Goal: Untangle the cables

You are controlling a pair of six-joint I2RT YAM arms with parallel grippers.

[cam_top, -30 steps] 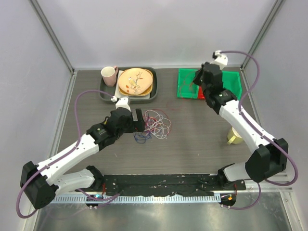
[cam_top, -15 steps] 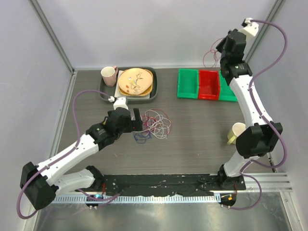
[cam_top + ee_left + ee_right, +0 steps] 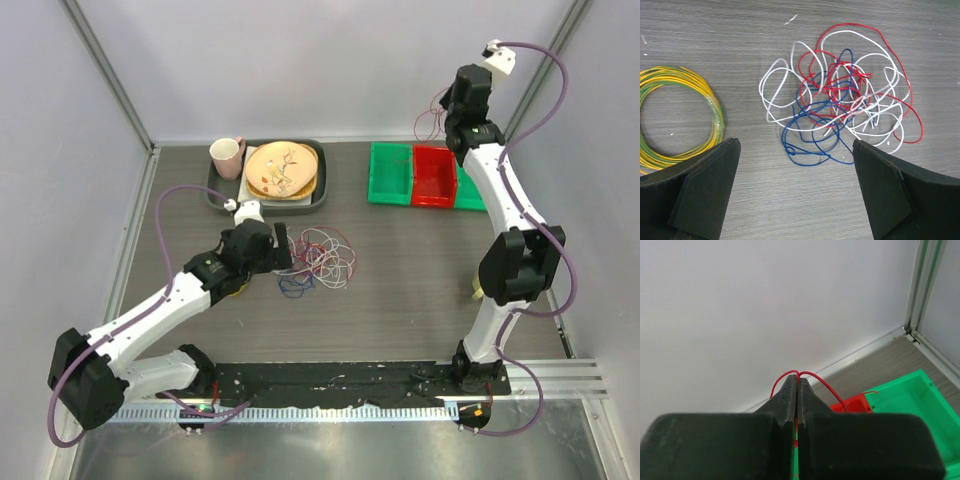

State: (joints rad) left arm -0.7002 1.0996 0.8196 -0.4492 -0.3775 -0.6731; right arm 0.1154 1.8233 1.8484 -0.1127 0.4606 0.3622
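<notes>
The red cable matches the color of the red bin between the green ones, so my right gripper needs to go down into that bin and release the cable there.
The cables [image 3: 325,257] lie as a tangle of thin red, white and dark blue loops [image 3: 840,100] on the table's middle. My left gripper [image 3: 284,244] hovers just left of the tangle. Its jaws [image 3: 795,160] stand open and empty, with the blue loops just ahead of them. My right gripper [image 3: 449,118] is raised high near the back wall, above the bins. It is shut [image 3: 798,376] on one red cable [image 3: 827,384], which arches out on both sides of the fingertips and hangs in loose loops [image 3: 421,125].
Green, red and green bins [image 3: 391,180] stand in a row at the back right. A dark tray [image 3: 215,196] holds a plate and a pink mug [image 3: 226,155]. A yellow wire ring [image 3: 715,107] lies left of the tangle. A yellow cup [image 3: 481,291] sits behind the right arm.
The right arm has swung up from over the bins to high by the back wall, lifting the red cable with it. The left arm has barely shifted.
</notes>
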